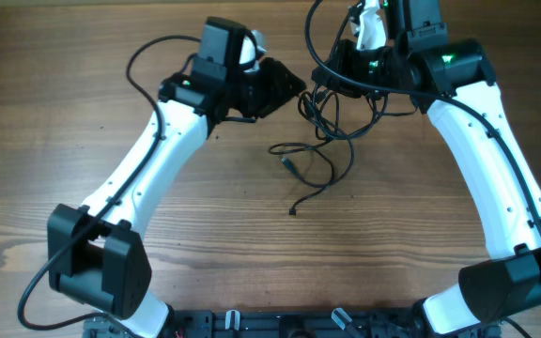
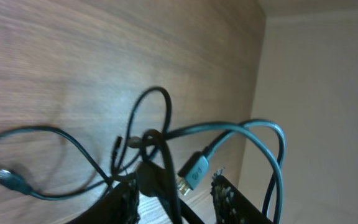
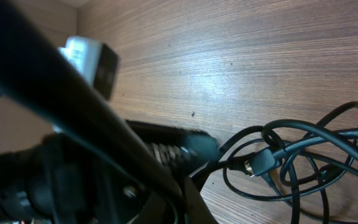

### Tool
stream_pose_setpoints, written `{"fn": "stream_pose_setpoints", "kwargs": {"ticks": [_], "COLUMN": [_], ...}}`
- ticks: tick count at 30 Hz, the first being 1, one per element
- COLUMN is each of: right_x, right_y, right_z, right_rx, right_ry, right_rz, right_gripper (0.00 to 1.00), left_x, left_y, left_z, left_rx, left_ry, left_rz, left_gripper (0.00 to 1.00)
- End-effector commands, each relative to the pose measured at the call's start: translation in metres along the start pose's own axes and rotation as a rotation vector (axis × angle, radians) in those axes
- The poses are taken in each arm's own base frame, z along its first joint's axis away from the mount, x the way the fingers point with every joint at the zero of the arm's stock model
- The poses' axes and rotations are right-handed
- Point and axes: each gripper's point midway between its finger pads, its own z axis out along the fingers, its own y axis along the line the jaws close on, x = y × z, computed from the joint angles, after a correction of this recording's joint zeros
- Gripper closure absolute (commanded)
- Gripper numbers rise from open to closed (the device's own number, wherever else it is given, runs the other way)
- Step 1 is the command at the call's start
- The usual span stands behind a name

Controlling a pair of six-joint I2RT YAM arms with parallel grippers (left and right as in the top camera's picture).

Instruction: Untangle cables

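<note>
My right gripper should next pull the cable to the right in the overhead view and release it over the bare tabletop, which is clear of loops.
The cables (image 1: 332, 113) are a bunch of thin black cords at the top middle of the table. One loose end (image 1: 294, 208) trails toward the front. My left gripper (image 1: 285, 89) is just left of the bunch. In the left wrist view its fingers (image 2: 176, 186) are apart, with a cord and a teal-looking plug (image 2: 194, 171) between them. My right gripper (image 1: 346, 66) is over the top of the bunch. In the right wrist view its fingers (image 3: 194, 165) close on a cord beside a plug (image 3: 260, 163) and several loops (image 3: 303, 155).
The wooden table's far edge (image 2: 253, 93) lies just behind the bunch, with a pale wall beyond. The robot's own black wire (image 1: 313, 38) arcs up by the right gripper. A black cord close to the camera (image 3: 55, 87) blocks much of the right wrist view.
</note>
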Motion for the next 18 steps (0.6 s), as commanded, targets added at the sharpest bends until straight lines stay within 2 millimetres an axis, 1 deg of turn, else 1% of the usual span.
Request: {"fn": "stream_pose_setpoints", "kwargs": {"ticks": [1,6,8,10,16,18], "right_x": [0.002,0.002,0.000,0.000,0.000,0.000], "right_y": [0.006,0.006,0.003,0.003,0.003,0.003], "right_z": [0.000,0.000,0.000,0.000,0.000,0.000], "right_rx": [-0.022,-0.021,-0.005,-0.004,-0.004,-0.004], "right_ry": [0.007,0.007,-0.001,-0.002,-0.002,-0.002], "right_rz": [-0.021,-0.021,-0.022,-0.022,-0.021,-0.022], "right_gripper": [0.96,0.96,0.96,0.96,0.96,0.96], "left_x": [0.017,0.017,0.025,0.040,0.068,0.074], "left_y": [-0.002,-0.007,-0.012,-0.017,-0.017,-0.015], "left_z": [0.013,0.014,0.015,0.017,0.024,0.029], "left_rx": [0.004,0.018,0.038,0.051,0.017,0.006], "left_ry": [0.054,0.055,0.096,0.152,0.228,0.238], "left_rz": [-0.066,-0.147,-0.145,-0.144,-0.148,-0.145], "left_gripper": [0.62,0.65,0.67,0.69,0.71,0.75]}}
